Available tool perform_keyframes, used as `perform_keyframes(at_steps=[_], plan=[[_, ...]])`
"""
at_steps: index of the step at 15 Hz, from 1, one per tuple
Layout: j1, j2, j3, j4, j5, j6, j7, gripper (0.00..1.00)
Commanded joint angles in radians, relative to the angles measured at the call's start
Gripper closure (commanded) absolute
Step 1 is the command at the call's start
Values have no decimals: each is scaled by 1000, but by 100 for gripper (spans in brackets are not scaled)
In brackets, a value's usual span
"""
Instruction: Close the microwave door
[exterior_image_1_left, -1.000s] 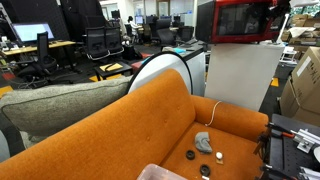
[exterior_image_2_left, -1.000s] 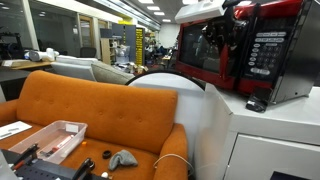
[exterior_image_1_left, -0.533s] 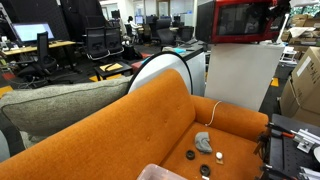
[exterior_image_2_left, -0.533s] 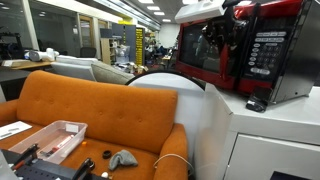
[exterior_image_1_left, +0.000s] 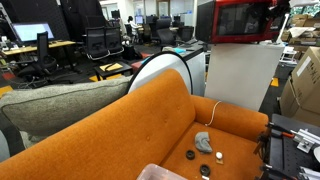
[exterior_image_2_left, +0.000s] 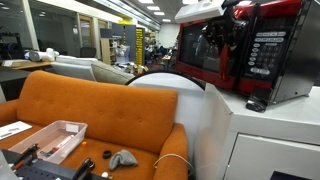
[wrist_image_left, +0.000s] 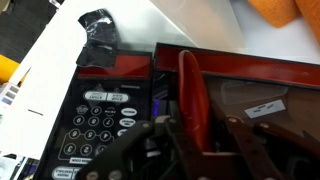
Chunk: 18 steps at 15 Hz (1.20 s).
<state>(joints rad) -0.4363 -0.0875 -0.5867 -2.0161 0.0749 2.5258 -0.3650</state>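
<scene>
Next, my gripper pushes the red vertical door handle (exterior_image_2_left: 227, 61) (wrist_image_left: 190, 85) in toward the microwave's body and opens to release it, since the door's edge stands out past the keypad panel.
The red microwave (exterior_image_1_left: 240, 20) stands on a white cabinet (exterior_image_1_left: 240, 75); it also shows in an exterior view (exterior_image_2_left: 268, 45). Its door (exterior_image_2_left: 205, 55), with the dark window, faces the sofa and looks nearly flush with the keypad panel. My gripper (exterior_image_2_left: 213, 42) is pressed up against the door front. In the wrist view my gripper (wrist_image_left: 195, 130) straddles the red vertical door handle (wrist_image_left: 190, 85), its fingers close on both sides. The keypad (wrist_image_left: 100, 120) is just left of the handle and the door window (wrist_image_left: 262, 100) is to its right.
An orange sofa (exterior_image_1_left: 150, 120) with small items and a white cable lies below the microwave. A black object (exterior_image_2_left: 256, 103) lies on the cabinet top beside the microwave. A clear bin (exterior_image_2_left: 55, 138) sits by the sofa. Cardboard boxes (exterior_image_1_left: 305, 85) stand beside the cabinet.
</scene>
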Motion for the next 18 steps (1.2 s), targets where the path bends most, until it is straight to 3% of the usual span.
perform_keyframes(at_steps=[1, 7, 13, 14, 15, 16, 17, 18], plan=[[-8, 97, -6, 58, 39, 49, 10, 92], [-32, 220, 9, 152, 94, 69, 28, 92], [-55, 231, 27, 176, 120, 49, 38, 92], [-56, 223, 28, 172, 122, 45, 34, 79], [-56, 211, 27, 164, 115, 39, 30, 79], [-56, 201, 27, 158, 109, 27, 23, 67], [-55, 184, 26, 148, 92, 4, 6, 43], [-55, 172, 26, 138, 76, -10, -1, 42]])
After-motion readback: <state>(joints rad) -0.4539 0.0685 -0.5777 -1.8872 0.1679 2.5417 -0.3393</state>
